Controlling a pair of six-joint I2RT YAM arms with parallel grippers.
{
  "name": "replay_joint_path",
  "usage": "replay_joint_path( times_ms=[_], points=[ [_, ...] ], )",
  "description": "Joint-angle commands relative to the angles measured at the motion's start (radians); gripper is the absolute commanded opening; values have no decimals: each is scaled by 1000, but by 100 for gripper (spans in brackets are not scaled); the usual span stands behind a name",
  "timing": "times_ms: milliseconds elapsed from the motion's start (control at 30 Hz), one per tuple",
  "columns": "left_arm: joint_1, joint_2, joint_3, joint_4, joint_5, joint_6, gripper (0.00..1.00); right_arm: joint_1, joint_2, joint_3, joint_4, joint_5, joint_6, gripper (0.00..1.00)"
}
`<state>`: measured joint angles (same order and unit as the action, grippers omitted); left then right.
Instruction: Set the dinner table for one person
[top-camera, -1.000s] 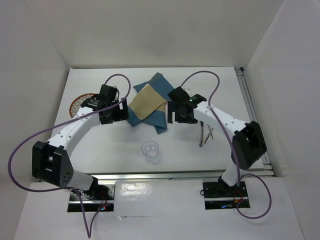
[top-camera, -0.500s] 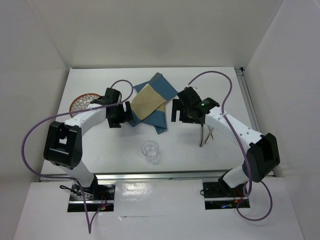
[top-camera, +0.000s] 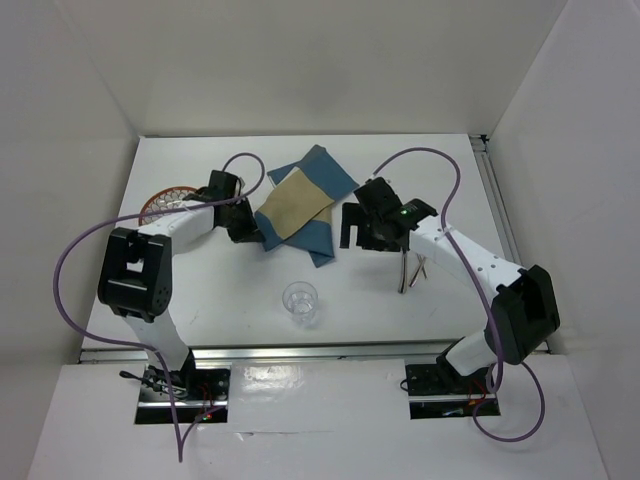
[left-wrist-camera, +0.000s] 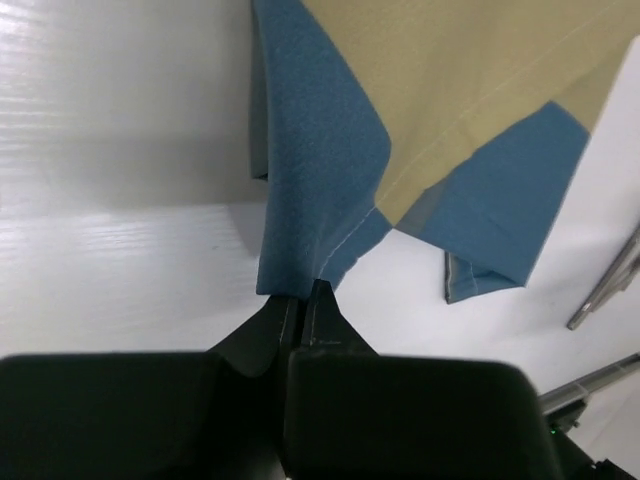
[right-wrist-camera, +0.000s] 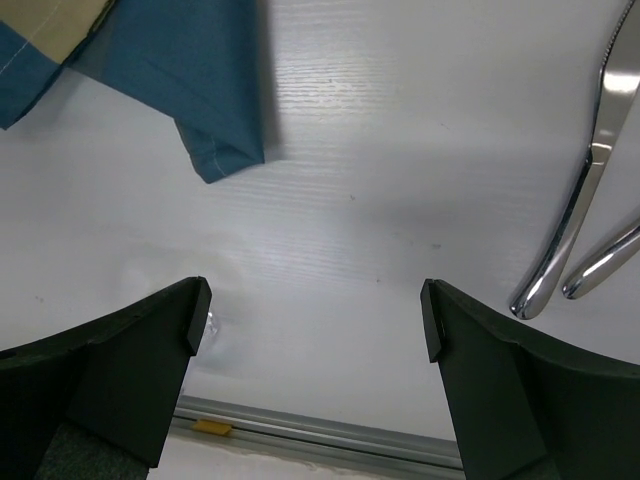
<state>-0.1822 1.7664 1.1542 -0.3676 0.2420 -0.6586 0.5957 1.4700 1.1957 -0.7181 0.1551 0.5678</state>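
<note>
I next need to lift the blue corner in my left gripper high and mostly to the right across the placemat (top-camera: 332, 174) and let it go in the air, because the placemat lies folded.
On the white dinner table (top-camera: 215, 290) a blue-and-tan placemat (top-camera: 300, 205) lies crumpled and folded at the back middle. My left gripper (top-camera: 250, 230) is at its left corner. In the left wrist view the left gripper (left-wrist-camera: 303, 292) is shut on the placemat's (left-wrist-camera: 330, 170) blue corner, pinched between the jaw tips. My right gripper (top-camera: 352, 228) hovers just right of the cloth, open. In the right wrist view the right gripper (right-wrist-camera: 315, 305) has only bare table between its fingers, with a folded corner of the placemat (right-wrist-camera: 205, 90) at the upper left.
A clear glass (top-camera: 300, 302) stands near the front middle. Metal cutlery (top-camera: 410, 268) lies right of the right gripper, shown as shiny handles (right-wrist-camera: 585, 190) in the right wrist view. A round red-patterned plate (top-camera: 165, 203) sits at the far left, behind the left arm.
My left gripper moved right to the placemat's left corner and shut on it. The right arm swung slightly right and then held still, open.
</note>
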Motion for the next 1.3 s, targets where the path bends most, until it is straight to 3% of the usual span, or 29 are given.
replay_joint_path(
  times_ms=[0,200,367,500,633,800,933,1133,1200,1233,1267],
  points=[
    [-2,-1,64,-19,59,17,0,-4,-16,-4,57,-43,-17,100],
    [-2,-87,130,-103,128,37,0,-4,98,21,118,-107,-37,100],
    [-2,-157,275,-142,232,7,0,-4,229,54,184,-163,-46,98],
    [-42,-121,398,-152,276,-24,0,-4,250,94,194,-171,-36,100],
    [-137,-46,522,-179,276,-24,0,-42,120,61,232,-225,6,98],
    [-194,-4,558,-179,251,-42,0,-68,21,24,259,-270,6,94],
    [-232,40,616,-179,250,-42,0,-91,-37,24,152,-192,6,94],
    [-373,264,898,-258,279,-13,0,-230,-298,-59,105,-158,6,94],
    [-419,336,1076,-351,327,17,0,-289,-364,-88,92,-158,-18,94],
    [-419,397,1135,-394,339,51,11,-306,-376,-97,80,-175,-19,94],
    [-419,413,1201,-430,339,65,38,-335,-376,-117,71,-207,-31,94]
  ],
)
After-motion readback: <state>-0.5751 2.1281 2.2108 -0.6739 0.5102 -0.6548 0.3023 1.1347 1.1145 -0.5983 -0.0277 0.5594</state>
